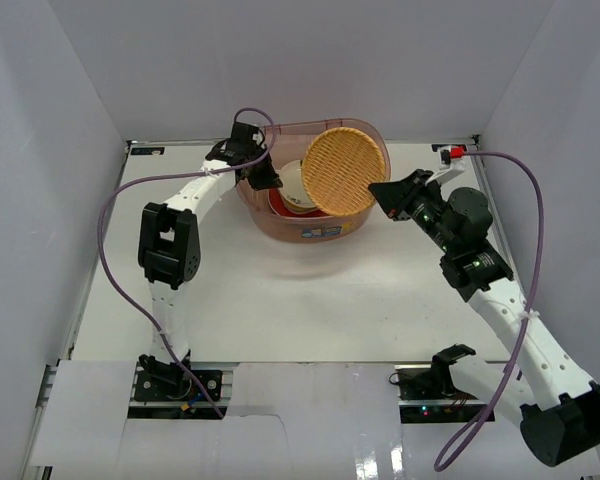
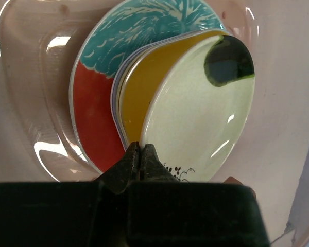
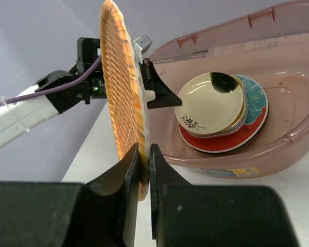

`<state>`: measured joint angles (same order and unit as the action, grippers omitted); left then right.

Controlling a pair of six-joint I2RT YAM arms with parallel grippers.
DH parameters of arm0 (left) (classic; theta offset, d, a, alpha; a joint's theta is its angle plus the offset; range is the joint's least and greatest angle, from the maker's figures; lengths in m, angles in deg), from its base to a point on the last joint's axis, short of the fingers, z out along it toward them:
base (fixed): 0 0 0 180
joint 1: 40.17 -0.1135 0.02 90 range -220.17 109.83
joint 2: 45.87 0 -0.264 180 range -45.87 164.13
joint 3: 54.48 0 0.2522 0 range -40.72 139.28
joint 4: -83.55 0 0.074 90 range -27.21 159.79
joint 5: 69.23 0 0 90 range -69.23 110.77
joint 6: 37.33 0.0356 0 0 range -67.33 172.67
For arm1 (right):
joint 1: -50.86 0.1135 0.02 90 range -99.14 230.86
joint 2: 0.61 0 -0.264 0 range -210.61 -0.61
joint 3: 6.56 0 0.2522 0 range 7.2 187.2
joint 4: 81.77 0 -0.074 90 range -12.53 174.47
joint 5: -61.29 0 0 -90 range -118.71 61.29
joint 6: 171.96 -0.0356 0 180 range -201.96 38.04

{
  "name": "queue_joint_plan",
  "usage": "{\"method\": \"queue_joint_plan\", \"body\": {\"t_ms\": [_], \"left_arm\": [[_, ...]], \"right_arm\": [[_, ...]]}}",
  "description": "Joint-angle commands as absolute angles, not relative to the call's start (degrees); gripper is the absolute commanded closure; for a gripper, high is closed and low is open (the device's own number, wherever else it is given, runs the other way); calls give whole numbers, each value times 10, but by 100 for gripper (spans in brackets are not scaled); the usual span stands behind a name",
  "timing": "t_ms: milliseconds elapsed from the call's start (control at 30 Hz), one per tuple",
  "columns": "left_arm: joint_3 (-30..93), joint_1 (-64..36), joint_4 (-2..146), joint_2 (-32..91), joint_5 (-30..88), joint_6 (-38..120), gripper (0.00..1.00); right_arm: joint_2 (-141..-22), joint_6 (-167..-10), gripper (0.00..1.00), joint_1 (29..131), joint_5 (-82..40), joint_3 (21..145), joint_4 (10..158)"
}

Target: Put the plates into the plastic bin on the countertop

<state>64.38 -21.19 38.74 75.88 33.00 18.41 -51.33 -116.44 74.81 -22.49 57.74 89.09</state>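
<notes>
The cream plate tops the stack below my right gripper, to its left in the top view, so the gripper will next move across and down toward it and release.
The plastic bin (image 1: pixel 352 222) stands at the back middle of the countertop (image 1: pixel 280 300). In it lies a stack of plates: the red one with a teal flower (image 2: pixel 92 110) at the bottom, a yellow one (image 2: pixel 141 90), and a cream round one (image 2: pixel 195 116) on top. My left gripper (image 2: pixel 140 149) is inside the bin, shut on the cream plate's near rim; it shows in the top view (image 1: pixel 268 178). My right gripper (image 3: pixel 144 154) is shut on the orange woven plate (image 3: pixel 121 92), held on edge at the bin's right rim (image 1: pixel 345 170).
White walls (image 1: pixel 60 120) close in the countertop on the left, back and right. Purple cables (image 1: pixel 115 260) run along both arms. A small red tip (image 1: pixel 452 152) sits on my right arm, at its wrist. The bin's rim (image 3: pixel 221 32) stands behind the stack.
</notes>
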Motion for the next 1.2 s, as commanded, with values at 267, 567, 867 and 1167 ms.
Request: {"method": "queue_joint_plan", "body": {"t_ms": [267,567,867,1167], "left_arm": [[641,-207,391,685,281,210,2],[540,-207,467,513,182,214,2],[384,-207,495,317,191,246,2],[212,-207,480,173,201,253,2]], "right_arm": [[-705,-1179,92,731,-204,693,1005],[-848,-1233,92,729,-158,747,1041],[-1008,-1320,92,730,-85,814,1065],[-1062,-1343,85,728,-118,825,1043]]}}
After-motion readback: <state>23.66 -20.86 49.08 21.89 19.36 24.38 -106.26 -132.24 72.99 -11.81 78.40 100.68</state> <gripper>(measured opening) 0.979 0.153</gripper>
